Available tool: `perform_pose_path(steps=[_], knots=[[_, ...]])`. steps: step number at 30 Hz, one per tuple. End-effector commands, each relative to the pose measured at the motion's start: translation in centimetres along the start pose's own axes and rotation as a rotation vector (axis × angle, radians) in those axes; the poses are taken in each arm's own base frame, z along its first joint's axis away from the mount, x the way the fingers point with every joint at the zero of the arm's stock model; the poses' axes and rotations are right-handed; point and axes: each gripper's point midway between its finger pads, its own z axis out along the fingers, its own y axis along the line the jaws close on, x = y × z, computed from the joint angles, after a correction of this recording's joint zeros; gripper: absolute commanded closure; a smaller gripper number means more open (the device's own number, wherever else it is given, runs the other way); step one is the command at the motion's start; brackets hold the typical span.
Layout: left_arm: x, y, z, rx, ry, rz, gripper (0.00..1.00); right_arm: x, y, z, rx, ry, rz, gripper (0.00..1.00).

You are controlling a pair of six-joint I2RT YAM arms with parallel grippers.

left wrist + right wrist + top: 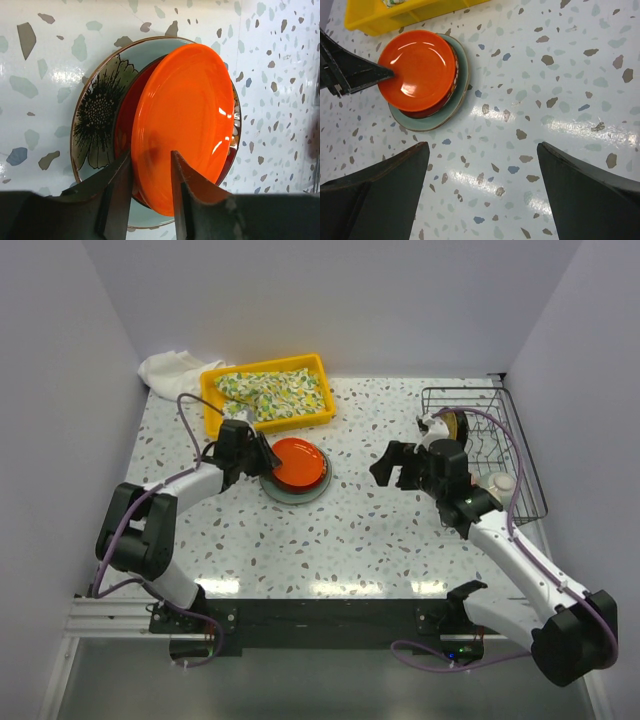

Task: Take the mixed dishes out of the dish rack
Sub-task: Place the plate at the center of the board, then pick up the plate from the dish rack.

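The robot's right gripper isn't holding anything and plates still stand upright in the rack point(530, 470), so it needs to move outward and right in the top view, down onto the dark plate's rim point(463, 425).
My left gripper point(151, 157) is shut on the near rim of an orange plate point(190, 115), one finger on each side, and holds it tilted. Under it sits a black-red bowl point(124, 135) on a pale green-blue plate point(100, 110) with a dark flower. The stack lies left of centre on the table point(298, 462), in front of the yellow tray. My right gripper point(397, 472) is open and empty over bare table, right of the stack point(482, 145). The dish rack point(530, 470) stands at the right edge and holds a brown-yellow plate point(458, 426) upright and a small whitish piece point(502, 483).
A yellow tray point(213, 405) with a floral cloth point(275, 392) stands at the back left, just behind the stack. A white cloth point(170, 368) lies in the back left corner. Walls close in on the left, right and back.
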Motion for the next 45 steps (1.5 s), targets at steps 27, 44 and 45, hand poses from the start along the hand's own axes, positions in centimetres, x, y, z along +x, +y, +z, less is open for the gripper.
perform_pose_path(steps=[27,44,45], knots=[[-3.6,-0.9,-14.1,-0.009,-0.265,0.394,0.06,-13.1,-14.7,-5.3,0.719,-0.194,-0.239,0.04],[-1.9,2.7,-23.3,-0.048,-0.617,0.340,0.00,-14.2,-23.1,-0.6,0.679,-0.103,-0.072,0.32],[-2.2,2.6,-23.4,-0.045,-0.631,0.342,0.00,-14.5,-23.0,-0.4,0.661,-0.103,-0.072,0.35]])
